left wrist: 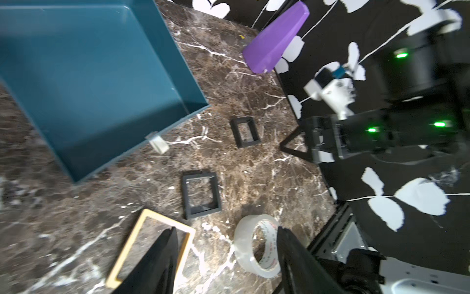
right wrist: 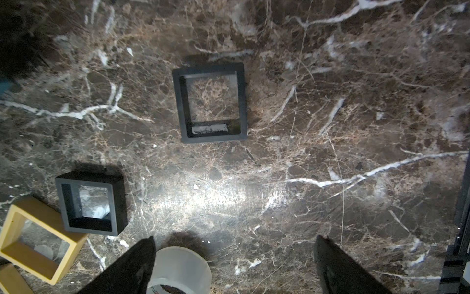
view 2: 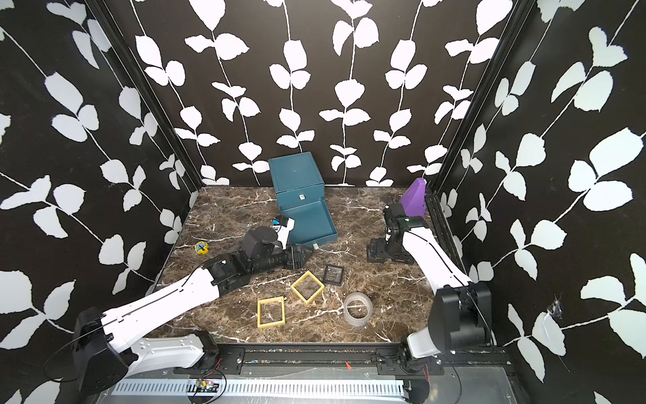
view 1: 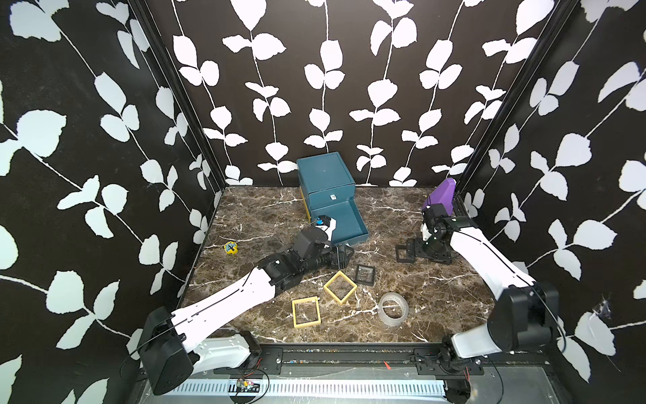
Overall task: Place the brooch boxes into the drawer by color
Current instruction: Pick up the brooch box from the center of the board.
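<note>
I need to move my right gripper over the small black brooch box next, because the box is still ahead of the open fingers. Then I need to lower them around the box's frame.
The teal drawer chest stands at the back, its bottom drawer pulled out; what shows of its inside is bare. Two yellow brooch boxes and a black one lie in front of it. My left gripper hovers by the drawer's front, open and holding nothing, with its fingertips over a yellow box. My right gripper is open, just right of a second black box, which shows ahead of the jaws.
A clear tape roll lies front right of the boxes. A purple wedge leans in the back right corner. A small yellow and blue object sits at the left. The drawer's pale knob points toward the boxes.
</note>
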`<state>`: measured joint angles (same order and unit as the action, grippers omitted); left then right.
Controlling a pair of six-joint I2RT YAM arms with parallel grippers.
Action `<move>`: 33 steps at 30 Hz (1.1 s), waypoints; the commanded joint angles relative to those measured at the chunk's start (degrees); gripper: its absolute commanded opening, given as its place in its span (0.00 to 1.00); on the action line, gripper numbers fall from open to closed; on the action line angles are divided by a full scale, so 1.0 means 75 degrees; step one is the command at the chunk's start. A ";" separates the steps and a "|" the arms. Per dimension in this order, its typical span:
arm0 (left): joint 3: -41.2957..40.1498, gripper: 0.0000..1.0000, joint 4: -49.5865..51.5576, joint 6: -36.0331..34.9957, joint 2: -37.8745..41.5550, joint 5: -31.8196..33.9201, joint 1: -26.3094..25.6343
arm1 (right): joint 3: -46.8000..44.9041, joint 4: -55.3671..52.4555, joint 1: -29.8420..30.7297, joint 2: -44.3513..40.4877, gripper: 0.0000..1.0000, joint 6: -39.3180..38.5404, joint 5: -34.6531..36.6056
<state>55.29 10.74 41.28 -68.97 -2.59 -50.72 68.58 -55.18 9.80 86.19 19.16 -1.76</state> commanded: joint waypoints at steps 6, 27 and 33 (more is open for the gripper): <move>0.0027 0.60 -0.1440 0.0553 -0.0348 -0.0178 -0.0283 | 0.0169 0.0567 -0.0103 0.1032 1.00 -0.0786 -0.0243; 0.0443 0.60 -0.0778 0.0242 -0.0305 -0.0099 -0.0281 | 0.0821 0.1285 -0.0109 0.2738 1.00 -0.0873 -0.0209; 0.0560 0.60 -0.0673 0.0157 -0.0335 -0.0056 -0.0281 | 0.1189 0.1339 -0.0102 0.3175 0.96 -0.0911 -0.0158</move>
<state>57.65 4.60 43.70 -72.16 -3.57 -52.69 75.85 -45.06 9.30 108.71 12.99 -4.38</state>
